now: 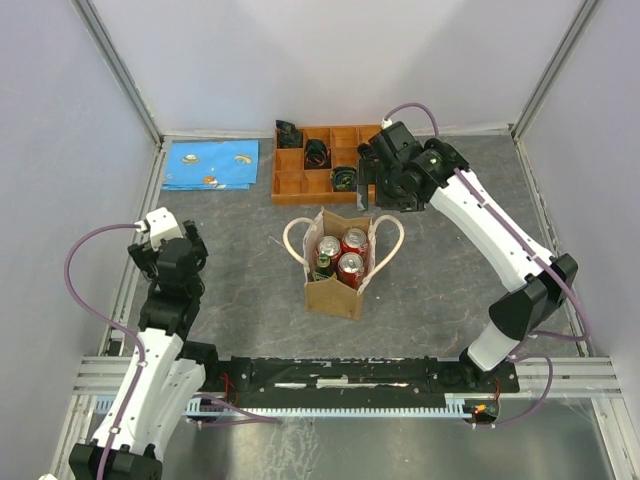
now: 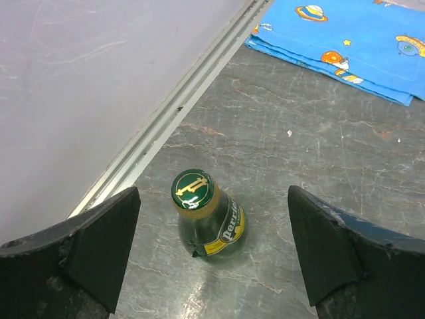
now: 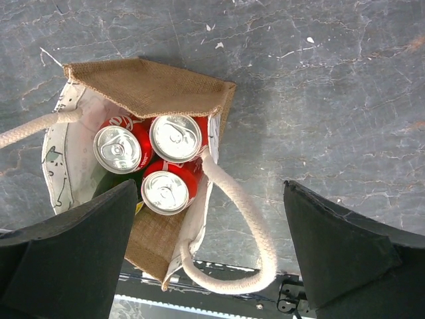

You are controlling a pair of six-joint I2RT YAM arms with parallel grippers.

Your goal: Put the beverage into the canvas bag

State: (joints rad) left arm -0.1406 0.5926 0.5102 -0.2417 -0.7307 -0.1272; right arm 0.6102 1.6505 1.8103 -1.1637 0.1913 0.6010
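The green Perrier bottle is standing upright below, between my left gripper's fingers. My open left gripper needs to go down over the green Perrier bottle's neck [image 2: 202, 207] and close there.
A green Perrier bottle [image 2: 211, 224], the beverage, stands upright on the grey table near the left wall rail. My left gripper [image 2: 213, 194] hangs above it, open, one finger on either side and neither touching the glass. In the top view the bottle is hidden under the left gripper [image 1: 172, 256]. The canvas bag [image 1: 335, 291] stands upright at the table's middle, its cream rope handles [image 3: 246, 220] spread out. Inside it are three red cans [image 3: 174, 137] and a dark green bottle. My right gripper [image 3: 210, 185] hovers open above the bag's right edge, holding nothing, just behind the bag in the top view [image 1: 376, 178].
An orange compartment tray [image 1: 292, 184] with dark items sits behind the bag. A blue patterned cloth [image 1: 210, 165] lies at the back left, and it also shows in the left wrist view [image 2: 352, 40]. The metal wall rail [image 2: 174, 111] runs close beside the bottle.
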